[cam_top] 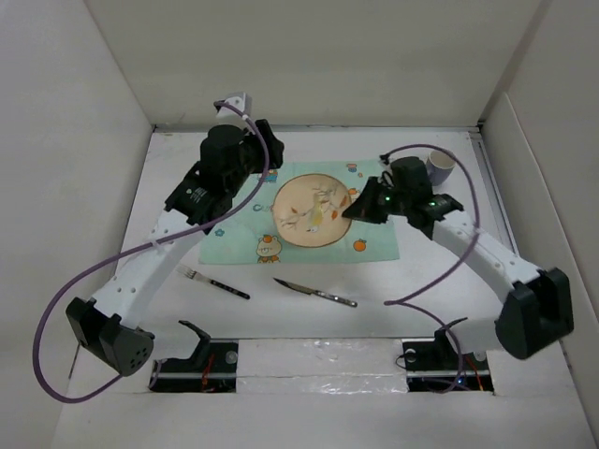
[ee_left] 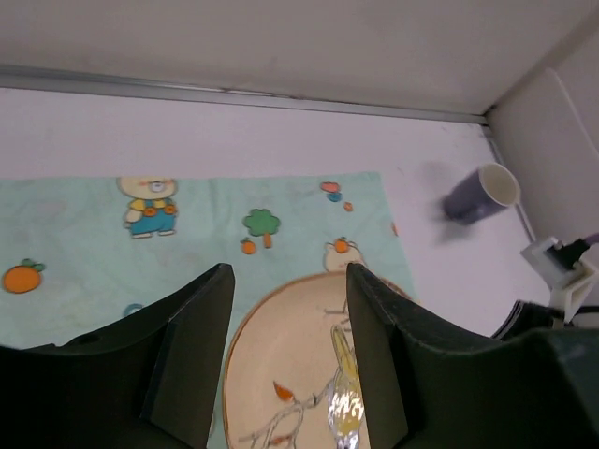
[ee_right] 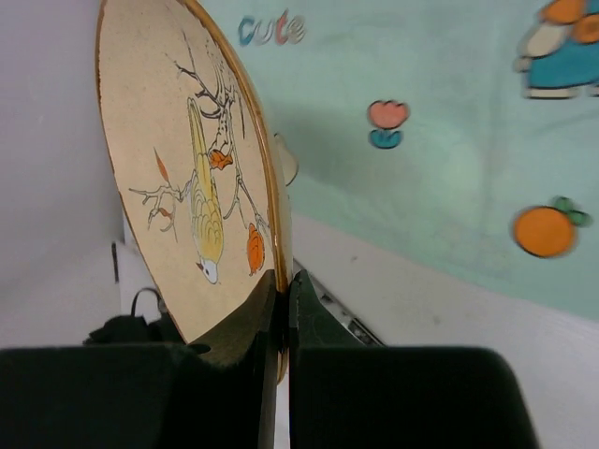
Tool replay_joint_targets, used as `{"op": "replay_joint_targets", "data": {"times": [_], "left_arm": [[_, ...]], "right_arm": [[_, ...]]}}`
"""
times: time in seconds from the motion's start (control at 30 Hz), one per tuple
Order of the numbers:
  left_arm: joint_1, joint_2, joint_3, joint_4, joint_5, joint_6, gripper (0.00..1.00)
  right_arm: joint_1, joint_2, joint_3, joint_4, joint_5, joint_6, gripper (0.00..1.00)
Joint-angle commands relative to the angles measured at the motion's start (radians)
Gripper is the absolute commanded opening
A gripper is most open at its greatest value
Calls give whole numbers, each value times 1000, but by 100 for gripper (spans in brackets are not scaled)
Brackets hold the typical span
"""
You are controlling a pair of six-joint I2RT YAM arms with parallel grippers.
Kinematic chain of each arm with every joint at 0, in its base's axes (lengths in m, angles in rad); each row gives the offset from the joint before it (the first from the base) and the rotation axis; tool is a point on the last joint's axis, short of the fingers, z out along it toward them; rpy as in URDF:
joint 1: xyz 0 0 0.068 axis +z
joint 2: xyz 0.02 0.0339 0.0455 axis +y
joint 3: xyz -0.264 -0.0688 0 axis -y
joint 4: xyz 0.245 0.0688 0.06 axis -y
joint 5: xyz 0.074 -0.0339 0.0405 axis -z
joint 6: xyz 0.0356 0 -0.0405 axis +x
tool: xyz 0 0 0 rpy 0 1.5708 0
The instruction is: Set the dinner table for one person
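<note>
The plate's rim hangs above the placemat (cam_top: 379, 245), so the right gripper should next carry the plate down and to the left in the top view, onto it.
The white dinner table (cam_top: 370, 281) carries a mint-green placemat (cam_top: 379, 245) with cartoon prints. A beige plate (cam_top: 312, 210) with a bird drawing is over the placemat's middle. My right gripper (cam_top: 354, 208) is shut on the plate's right rim; in the right wrist view the fingers (ee_right: 284, 279) pinch the rim of the plate (ee_right: 178, 159). My left gripper (cam_top: 267, 154) is open and empty above the placemat's far left part; its view (ee_left: 289, 281) shows the plate (ee_left: 281, 374) between and below the fingers. I cannot tell whether the plate touches the mat.
A purple mug (cam_top: 440, 166) stands upright at the back right, also in the left wrist view (ee_left: 479, 194). A fork (cam_top: 213, 282) and a knife (cam_top: 316, 293) lie on the table in front of the placemat. White walls close in the table.
</note>
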Motion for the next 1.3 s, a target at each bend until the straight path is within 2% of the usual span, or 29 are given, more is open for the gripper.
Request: {"op": "replay_joint_targets", "data": {"times": [0.0, 0.03, 0.1, 0.27, 0.4, 0.6, 0.83, 1.1, 1.2, 1.23, 1.27], "left_arm": [[95, -6, 16, -46, 22, 18, 48], [136, -17, -13, -46, 36, 16, 48], [149, -51, -44, -33, 46, 15, 48], [149, -97, -150, -27, 43, 9, 49], [149, -108, -199, -23, 54, 4, 49], [149, -96, -222, -18, 56, 13, 49], [149, -86, -239, -4, 68, 18, 49], [149, -65, -249, 10, 74, 19, 49], [149, -60, -253, 11, 74, 21, 49], [149, -59, -253, 13, 76, 21, 49], [149, -59, -254, 11, 76, 21, 49]], "right_arm": [[24, 88, 31, 415, -119, 101, 0], [36, 159, 31, 518, -143, 124, 0], [36, 241, 72, 572, -183, 134, 0], [56, 476, 220, 519, -187, 88, 0], [56, 559, 250, 534, -176, 111, 0], [65, 619, 298, 502, -150, 102, 0], [45, 643, 263, 520, -131, 123, 0], [45, 686, 261, 441, -78, 100, 0], [45, 685, 246, 438, -49, 97, 15], [45, 679, 247, 412, -33, 91, 27], [45, 676, 252, 398, -27, 83, 32]]}}
